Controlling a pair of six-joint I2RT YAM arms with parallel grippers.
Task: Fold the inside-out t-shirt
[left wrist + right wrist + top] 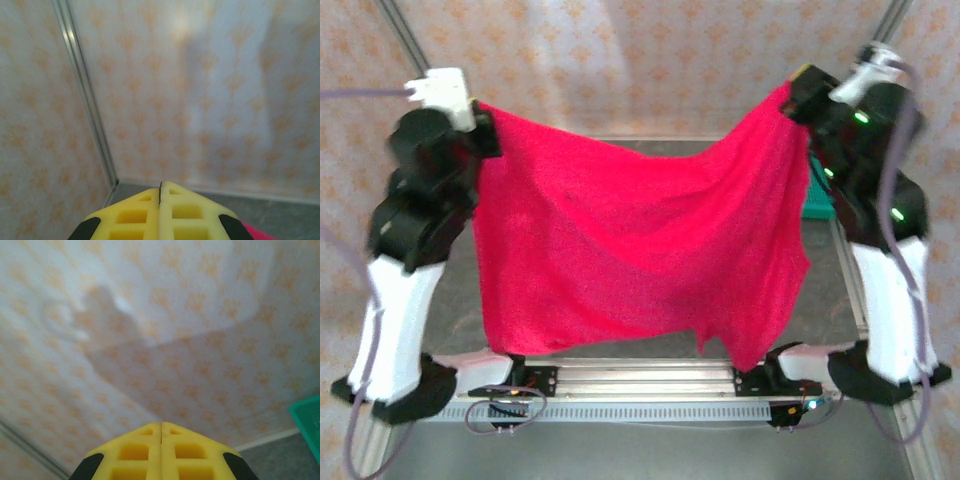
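Note:
My left gripper moves down to the far part of the grey table next and releases the t-shirt's corner there, since the t-shirt still hangs in the air.
The inside-out t-shirt (640,250) is a crimson-red cloth hanging in the air, stretched between both raised arms and sagging in the middle. Its lower edge hangs just above the table's near rail. My left gripper (485,125) is shut on the shirt's upper left corner. My right gripper (795,100) is shut on the upper right corner. In the left wrist view the yellow jaws (160,187) are pressed together, with a sliver of the red t-shirt (254,236) at the bottom right. In the right wrist view the jaws (161,426) are also pressed together, and the cloth is hidden there.
A teal mesh basket (817,195) stands at the table's right edge behind the right arm; its corner shows as the basket (307,427) in the right wrist view. Patterned walls and metal frame posts (85,95) enclose the grey table (460,300).

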